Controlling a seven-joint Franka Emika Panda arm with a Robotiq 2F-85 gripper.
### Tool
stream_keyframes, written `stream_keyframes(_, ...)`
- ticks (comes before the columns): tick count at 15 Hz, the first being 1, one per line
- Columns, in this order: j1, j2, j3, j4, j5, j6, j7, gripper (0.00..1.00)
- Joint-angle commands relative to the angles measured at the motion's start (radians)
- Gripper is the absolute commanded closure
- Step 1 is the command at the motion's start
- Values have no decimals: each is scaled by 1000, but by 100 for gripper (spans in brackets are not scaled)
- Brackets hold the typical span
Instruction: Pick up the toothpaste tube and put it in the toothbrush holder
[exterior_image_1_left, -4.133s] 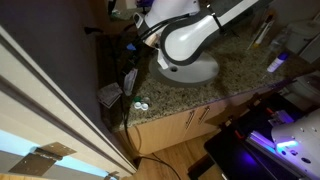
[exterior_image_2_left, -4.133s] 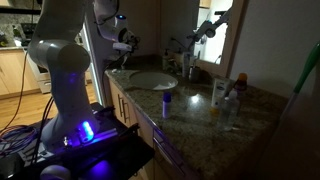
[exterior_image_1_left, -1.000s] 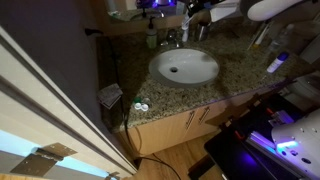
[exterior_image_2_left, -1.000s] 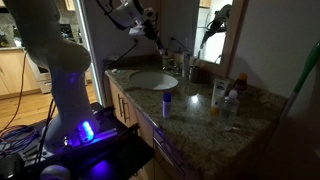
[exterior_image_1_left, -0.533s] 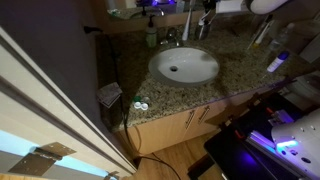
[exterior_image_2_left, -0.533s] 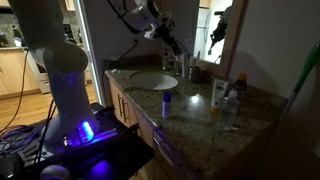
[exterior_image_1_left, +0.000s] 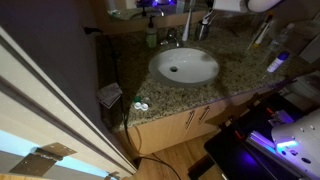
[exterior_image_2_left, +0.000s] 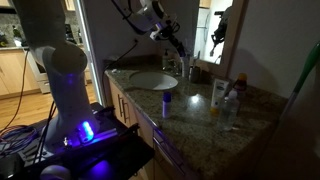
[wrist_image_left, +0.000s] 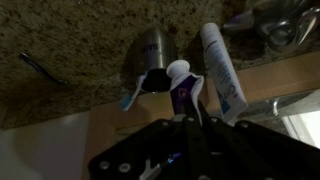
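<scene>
The toothpaste tube goes sideways and down toward the dark opening of the metal toothbrush holder next, since its white cap still sits just beside it.
In the wrist view my gripper (wrist_image_left: 188, 120) is shut on the toothpaste tube (wrist_image_left: 184, 92), a slim pale tube with a white cap and dark purplish markings that sticks out past the fingertips. Its cap sits right next to the dark mouth of the metal toothbrush holder (wrist_image_left: 152, 52). A toothbrush (wrist_image_left: 130, 98) and a second white-and-blue tube (wrist_image_left: 222, 68) lean by the holder. In both exterior views the gripper (exterior_image_1_left: 207, 14) (exterior_image_2_left: 180, 44) hangs over the back of the counter, just above the holder (exterior_image_1_left: 203, 31).
A white oval sink (exterior_image_1_left: 184, 66) fills the middle of the granite counter, with the faucet (exterior_image_1_left: 171, 38) and a green soap bottle (exterior_image_1_left: 152, 38) behind it. Bottles (exterior_image_2_left: 220, 94) and a small purple-capped container (exterior_image_2_left: 167, 100) stand farther along. The mirror (exterior_image_2_left: 214, 30) is close behind.
The arm has swung from over the sink to the back of the counter, carrying the tube. Over the last second it edged closer to the holder, and the jaws stayed shut.
</scene>
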Motion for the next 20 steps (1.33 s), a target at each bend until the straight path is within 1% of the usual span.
stream_keyframes(1, -19, 99, -20, 120, -35, -36, 151, 99)
stream_keyframes(3, -13, 150, -32, 178, -46, -41, 212, 99)
stream_keyframes(5, -3, 205, -37, 227, -43, -57, 245, 99)
stream_keyframes(11, 24, 336, -50, 340, -68, -118, 345, 99)
stream_keyframes(13, 30, 363, -47, 361, -72, -138, 365, 99)
stream_keyframes(15, 26, 386, -33, 376, -51, -150, 357, 99)
stream_keyframes(16, 27, 396, -29, 381, -39, -164, 349, 75)
stream_keyframes(18, 31, 401, -23, 388, -18, -206, 334, 64)
stream_keyframes(20, 41, 387, -22, 394, -25, -253, 340, 50)
